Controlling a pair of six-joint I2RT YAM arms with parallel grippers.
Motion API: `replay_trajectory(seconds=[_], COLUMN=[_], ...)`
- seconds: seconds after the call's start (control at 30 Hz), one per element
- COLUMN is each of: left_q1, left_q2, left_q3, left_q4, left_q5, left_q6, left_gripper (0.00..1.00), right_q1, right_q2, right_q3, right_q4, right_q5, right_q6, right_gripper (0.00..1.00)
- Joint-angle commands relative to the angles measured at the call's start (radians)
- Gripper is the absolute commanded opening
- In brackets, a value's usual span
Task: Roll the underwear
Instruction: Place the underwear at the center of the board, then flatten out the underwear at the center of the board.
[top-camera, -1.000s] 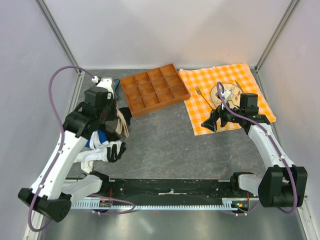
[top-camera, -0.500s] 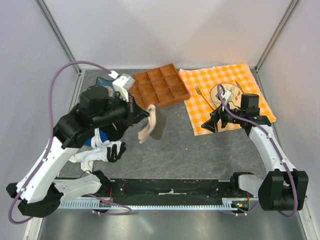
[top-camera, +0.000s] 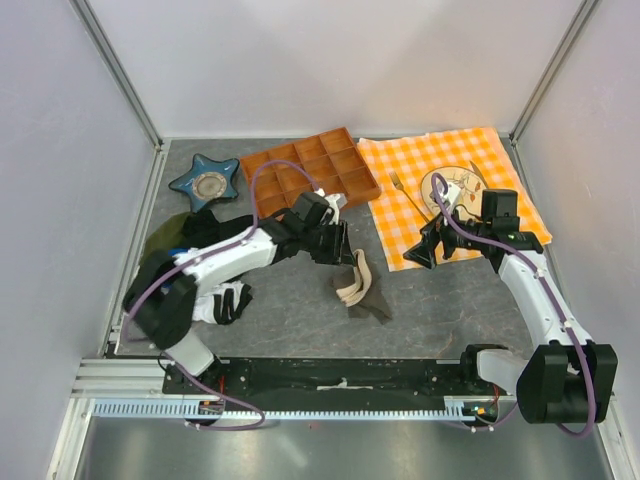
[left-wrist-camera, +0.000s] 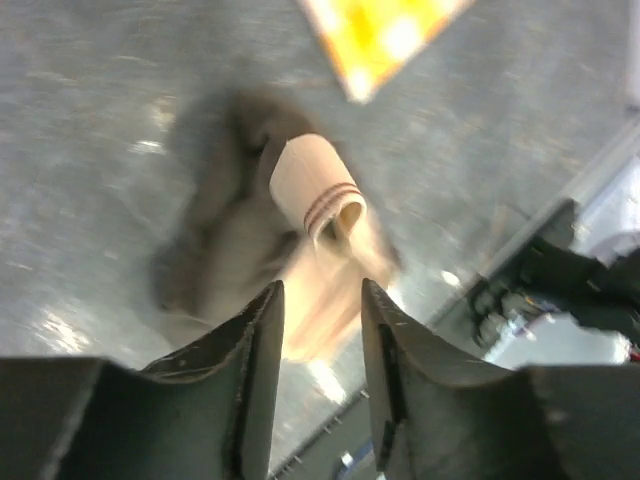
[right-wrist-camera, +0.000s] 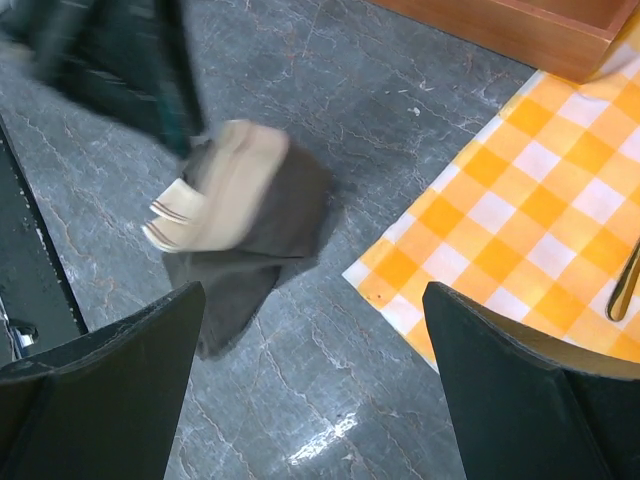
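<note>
I need to bring my right gripper across and down next, to the waistband's side facing the checked cloth (right-wrist-camera: 248, 195), because that side lies below my gripper, left in the top view.
The underwear (top-camera: 364, 293) is a small charcoal-grey garment with a beige, striped waistband, crumpled on the grey table near the middle. It shows blurred in the left wrist view (left-wrist-camera: 250, 230) and in the right wrist view (right-wrist-camera: 255, 215). My left gripper (top-camera: 338, 243) hangs just above and to the left of it. Its jaws (left-wrist-camera: 320, 290) stand open with nothing between them, and the cloth lies beyond the fingertips. My right gripper (top-camera: 425, 250) stands wide open at the edge of the checked cloth, to the right of the underwear, with nothing between its fingers (right-wrist-camera: 312, 300).
A wooden compartment tray (top-camera: 310, 178) stands at the back. An orange checked cloth (top-camera: 470, 155) with a plate (top-camera: 450, 185) and a fork (top-camera: 403, 190) lies at the back right. A blue star-shaped dish (top-camera: 206, 183), a dark green garment (top-camera: 170, 235) and a heap of clothes (top-camera: 222, 302) are on the left.
My left arm swung from the clothes heap on the left to the table's middle carrying the underwear, then its jaws opened and the underwear dropped free. The right arm hardly moved.
</note>
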Motion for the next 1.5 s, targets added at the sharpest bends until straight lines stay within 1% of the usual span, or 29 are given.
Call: replay_trajectory(seconds=[0.0,0.03,0.07,0.1,0.13,0.17,0.2,0.23,0.27,0.3,0.37,0.4,0.53,0.67,0.73,0.83,0.9,0.93,1.1,1.13,1.27,1.3,1.37,1.4,1.47], left_q1=[0.09,0.101,0.104,0.107,0.115,0.121,0.128,0.142,0.148,0.153,0.165,0.168,0.173,0.173,0.171,0.173,0.171,0.171,0.171,0.17,0.162,0.156,0.151,0.147,0.142], left_q2=[0.115,0.107,0.072,0.043,0.014,-0.046,-0.078,-0.106,-0.176,-0.21,-0.285,-0.355,-0.506,-0.603,-0.636,-0.661,-0.661,-0.66,-0.641,-0.635,-0.602,-0.589,-0.574,-0.568,-0.548], left_q3=[0.067,0.076,0.086,0.09,0.091,0.09,0.085,0.077,0.052,0.033,-0.025,-0.048,-0.149,-0.277,-0.32,-0.403,-0.439,-0.446,-0.469,-0.467,-0.472,-0.47,-0.47,-0.47,-0.469], left_q4=[0.138,0.135,0.123,0.091,0.058,0.029,-0.032,-0.061,-0.087,-0.117,-0.175,-0.19,-0.232,-0.201,-0.178,-0.115,-0.089,-0.085,-0.048,-0.037,-0.005,0.001,0.016,0.023,0.038], left_q5=[0.032,0.026,0.02,0.0,-0.02,-0.036,-0.057,-0.071,-0.088,-0.12,-0.148,-0.177,-0.217,-0.198,-0.172,-0.129,-0.099,-0.093,-0.054,-0.048,-0.028,-0.019,-0.016,-0.011,-0.008], left_q6=[-0.056,-0.038,0.008,0.034,0.062,0.111,0.134,0.154,0.19,0.206,0.238,0.244,0.241,0.151,0.117,0.062,0.044,0.039,0.034,0.034,0.034,0.036,0.034,0.034,0.033], left_gripper=[0.51,0.66,0.71,0.74,0.77,0.77,0.77,0.77,0.77,0.76,0.75,0.75,0.73,0.71,0.7,0.68,0.67,0.67,0.66,0.66,0.65,0.65,0.65,0.65,0.64], right_q1=[0.004,0.037,0.054,0.093,0.117,0.143,0.204,0.24,0.281,0.361,0.441,0.505,0.604,0.619,0.619,0.589,0.558,0.552,0.539,0.539,0.533,0.53,0.526,0.522,0.513], right_q2=[-0.001,-0.003,-0.006,-0.007,-0.009,-0.016,-0.019,-0.021,-0.019,-0.015,0.013,0.028,0.115,0.154,0.154,0.169,0.175,0.181,0.208,0.214,0.224,0.224,0.228,0.229,0.232], right_q3=[0.029,0.026,0.018,0.012,0.001,-0.023,-0.037,-0.048,-0.058,-0.062,-0.066,-0.065,-0.049,-0.043,-0.051,-0.042,-0.036,-0.037,-0.051,-0.049,-0.048,-0.048,-0.045,-0.043,-0.042], right_q4=[-0.057,-0.081,-0.11,-0.161,-0.175,-0.181,-0.158,-0.137,-0.114,-0.071,-0.01,0.0,0.043,0.092,0.129,0.176,0.213,0.222,0.241,0.241,0.241,0.241,0.239,0.242,0.241], right_q5=[-0.06,-0.075,-0.083,-0.086,-0.088,-0.085,-0.074,-0.049,0.012,0.058,0.139,0.209,0.308,0.311,0.358,0.382,0.391,0.399,0.431,0.435,0.443,0.448,0.449,0.449,0.46], right_q6=[-0.129,-0.167,-0.21,-0.302,-0.335,-0.367,-0.375,-0.363,-0.349,-0.338,-0.289,-0.278,-0.202,-0.067,0.005,0.14,0.234,0.257,0.283,0.285,0.288,0.288,0.294,0.297,0.297], right_gripper=[0.98,0.98,0.98,0.98,0.98,0.98,0.98,0.97,0.97,0.96,0.94,0.93,0.86,0.82,0.82,0.8,0.76,0.73,0.63,0.59,0.5,0.46,0.42,0.37,0.33])
